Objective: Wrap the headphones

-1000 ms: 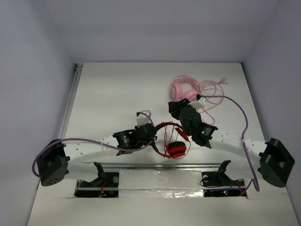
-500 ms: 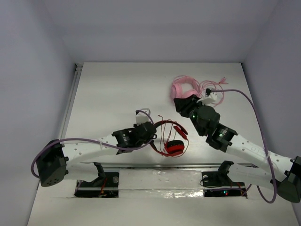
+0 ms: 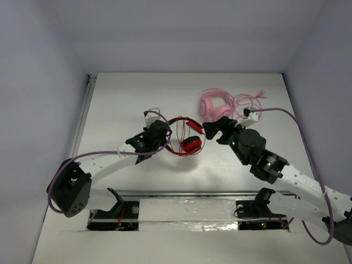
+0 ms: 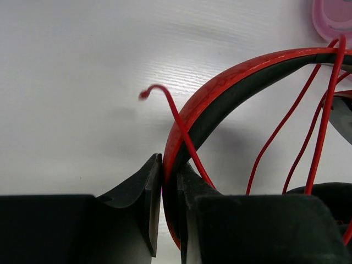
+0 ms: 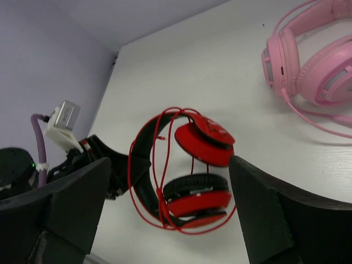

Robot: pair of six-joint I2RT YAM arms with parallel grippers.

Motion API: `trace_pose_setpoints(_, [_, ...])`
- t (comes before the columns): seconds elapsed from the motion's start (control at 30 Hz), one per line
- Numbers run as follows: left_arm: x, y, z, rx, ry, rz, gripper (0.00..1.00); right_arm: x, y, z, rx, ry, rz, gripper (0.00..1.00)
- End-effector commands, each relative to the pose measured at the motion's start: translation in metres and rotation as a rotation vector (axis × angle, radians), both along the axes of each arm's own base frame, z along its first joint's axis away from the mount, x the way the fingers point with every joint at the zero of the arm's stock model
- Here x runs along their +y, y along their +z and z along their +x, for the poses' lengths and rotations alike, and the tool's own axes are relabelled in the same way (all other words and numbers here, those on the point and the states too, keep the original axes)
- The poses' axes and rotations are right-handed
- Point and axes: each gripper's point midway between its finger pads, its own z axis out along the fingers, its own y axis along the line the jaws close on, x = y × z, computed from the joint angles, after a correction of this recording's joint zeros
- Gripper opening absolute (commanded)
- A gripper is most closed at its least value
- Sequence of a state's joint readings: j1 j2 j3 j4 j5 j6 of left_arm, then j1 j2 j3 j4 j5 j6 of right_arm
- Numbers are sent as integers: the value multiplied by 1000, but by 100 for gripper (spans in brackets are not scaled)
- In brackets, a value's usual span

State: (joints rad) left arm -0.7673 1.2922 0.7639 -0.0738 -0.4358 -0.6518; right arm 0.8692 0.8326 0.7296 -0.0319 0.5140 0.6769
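The red headphones still hang just above the white tabletop, so my left gripper next needs to lower the headband [image 4: 236, 77] until they rest on the tabletop, then let go.
The red headphones [image 3: 186, 137] hang just above the white table, held by the headband. My left gripper [image 4: 169, 168] is shut on the red and black headband [image 4: 236, 77] near its middle. The thin red cable [image 4: 325, 104] runs in several loops over the headband and round the cups [image 5: 198, 201]. One loose cable end [image 4: 146, 93] sticks up beside the band. My right gripper [image 5: 169, 165] stands open just right of the headphones, its fingers pointing towards the cups and touching nothing. In the top view the right gripper [image 3: 213, 132] sits between the red set and the pink one.
Pink headphones [image 3: 214, 104] with a tangled pink cable [image 3: 248, 102] lie on the table behind the right gripper. The table [image 3: 126, 104] has walls at the back and both sides. The arm bases sit at the near edge.
The left arm has carried the headphones away from the near edge, slightly to the left. The right gripper's jaws have spread wide and it now stands beside the cups.
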Motion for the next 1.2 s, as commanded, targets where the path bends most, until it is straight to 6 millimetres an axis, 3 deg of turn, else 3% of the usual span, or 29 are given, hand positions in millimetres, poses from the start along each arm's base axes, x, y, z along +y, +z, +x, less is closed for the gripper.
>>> trace_pose_setpoints(0.0, [-15, 29, 36, -110, 10, -95, 0, -1, -7, -4, 7, 27, -44, 96])
trace_pose_setpoints(0.17, [6, -3, 58, -68, 83, -17, 0, -6, -8, -9, 3, 32, -36, 98])
trace_pose_setpoints(0.43, [4, -30, 63, -6, 46, 25, 1, -20, -6, -17, 4, 10, -32, 100])
trace_pose_setpoints(0.57, [6, -39, 55, 39, 23, 54, 22, -26, -5, -17, 5, -11, -26, 100])
trace_pose_setpoints(0.6, [7, -38, 53, 41, 18, 53, 34, -27, -4, -18, 3, -13, -25, 100])
trace_pose_setpoints(0.73, [21, -45, 37, 77, 26, 89, 64, -29, 4, -17, -9, -25, -25, 100])
trace_pose_setpoints(0.87, [39, -45, 15, 128, 56, 119, 76, -33, 18, -16, -29, -38, -26, 100])
trace_pose_setpoints(0.9, [42, -35, 13, 104, 74, 93, 80, -34, 20, -16, -33, -40, -32, 100])
trace_pose_setpoints(0.97, [56, -35, 0, 116, 98, 109, 88, -37, 29, -16, -49, -48, -36, 100])
trace_pose_setpoints(1.03, [61, -17, -6, 79, 116, 89, 99, -39, 39, -18, -72, -43, -28, 100])
trace_pose_setpoints(1.17, [55, 7, -24, 86, 79, 29, 99, -45, 63, -24, -126, -34, -13, 100])
